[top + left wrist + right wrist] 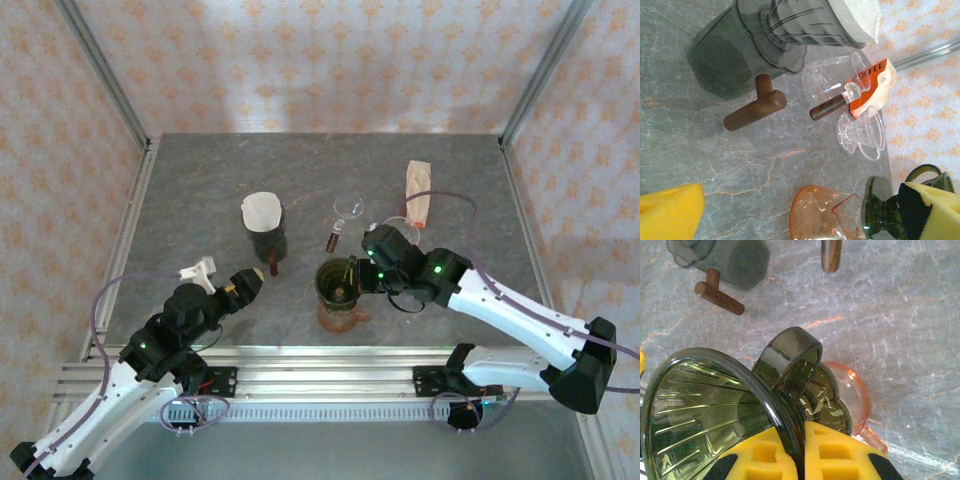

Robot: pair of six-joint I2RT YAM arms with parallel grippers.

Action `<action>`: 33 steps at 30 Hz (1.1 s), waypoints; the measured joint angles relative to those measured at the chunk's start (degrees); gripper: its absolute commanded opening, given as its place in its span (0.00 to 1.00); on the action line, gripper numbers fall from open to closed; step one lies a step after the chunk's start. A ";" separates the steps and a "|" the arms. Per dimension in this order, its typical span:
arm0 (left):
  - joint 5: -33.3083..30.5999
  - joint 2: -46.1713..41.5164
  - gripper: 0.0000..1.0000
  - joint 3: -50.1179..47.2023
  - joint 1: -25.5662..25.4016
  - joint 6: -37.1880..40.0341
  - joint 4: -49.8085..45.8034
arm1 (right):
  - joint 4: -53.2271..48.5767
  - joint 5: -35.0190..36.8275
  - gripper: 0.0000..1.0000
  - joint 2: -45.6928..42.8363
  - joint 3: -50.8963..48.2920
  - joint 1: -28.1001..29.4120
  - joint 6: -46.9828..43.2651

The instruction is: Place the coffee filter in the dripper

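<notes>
The green dripper's base sits at the orange glass server [340, 312] [852, 395] below my right gripper, so my right gripper should go down a little toward it and release the green dripper's rim.
My right gripper [802, 440] is shut on the rim of a dark green dripper [700, 405], next to its ring handle [790, 360], and holds it tilted on an orange glass server [852, 395]. From above, that dripper [338, 278] sits on the server [340, 312], with the right gripper [372, 268] at its right side. A white coffee filter [262, 210] sits in a grey dripper [268, 238] on a server with a wooden handle [272, 264] further left. My left gripper [246, 282] is open and holds nothing, just below that handle. Its yellow pads [670, 215] frame the server [822, 212].
A clear glass server [350, 210] with a wooden handle [333, 238] stands behind the server. An orange and white coffee bag [418, 195] lies at the back right. Metal frame posts and patterned walls close in the table [200, 180].
</notes>
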 measured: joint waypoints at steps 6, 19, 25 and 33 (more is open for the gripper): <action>-0.20 -0.15 1.00 0.00 0.00 -0.02 -0.31 | 0.20 -1.07 0.00 1.60 -1.64 0.22 1.27; -0.22 -0.17 1.00 -0.02 0.00 -0.02 -0.33 | 1.99 -1.09 0.19 1.92 -3.48 0.22 2.54; -0.20 -0.17 1.00 -0.02 0.00 -0.02 -0.33 | 1.99 -1.05 0.44 2.03 -3.72 0.22 3.04; -0.20 -0.17 1.00 -0.02 0.00 0.00 -0.33 | 1.14 1.27 0.65 0.55 -3.67 0.28 2.80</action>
